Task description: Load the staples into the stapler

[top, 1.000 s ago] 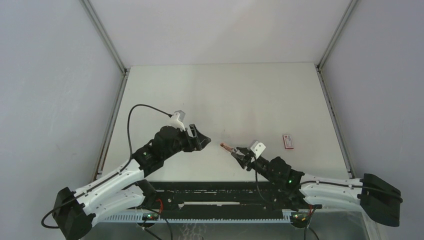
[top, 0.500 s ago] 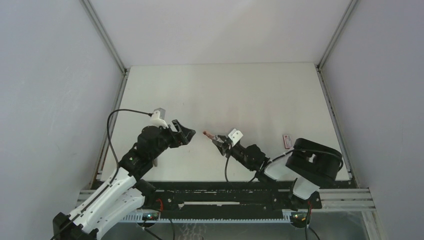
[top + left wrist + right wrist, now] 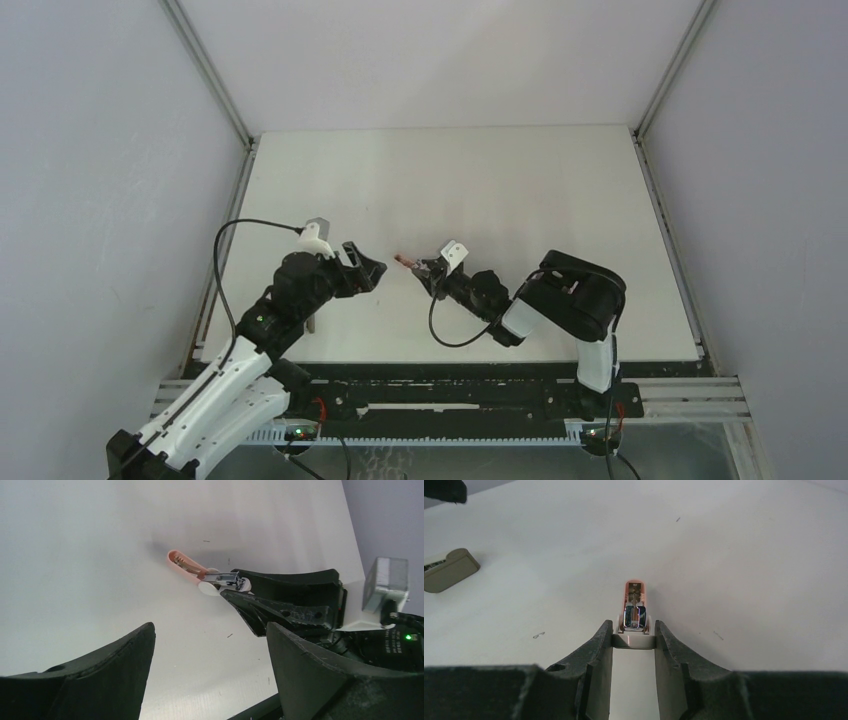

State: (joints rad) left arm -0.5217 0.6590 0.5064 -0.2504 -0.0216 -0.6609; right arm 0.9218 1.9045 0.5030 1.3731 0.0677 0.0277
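Observation:
Next, my right gripper, which still holds the stapler raised, moves down to set the stapler (image 3: 404,262) on the tabletop beneath it and releases its pale rear end.
My right gripper (image 3: 427,271) is shut on the pale rear end of the slim pink-red stapler (image 3: 404,262), which points left towards the left arm. In the right wrist view the stapler (image 3: 635,597) sticks out ahead of the right gripper (image 3: 634,630), with shiny metal in its channel. My left gripper (image 3: 368,268) is open and empty, a short way left of the stapler's tip. In the left wrist view the stapler (image 3: 186,568) lies ahead of the left gripper (image 3: 210,630). A small flat grey-beige block, a rounded plastic casing (image 3: 449,570), lies on the table and also shows under the left arm (image 3: 312,323).
The white table (image 3: 450,180) has metal rails along its left and right edges and grey walls around it. The right arm's elbow (image 3: 575,295) sits bulky at centre right. A black rail (image 3: 450,385) runs along the near edge.
The right arm has swung left with the stapler, folding its elbow up and covering a small box at right. The left gripper drew back to the left, then held still.

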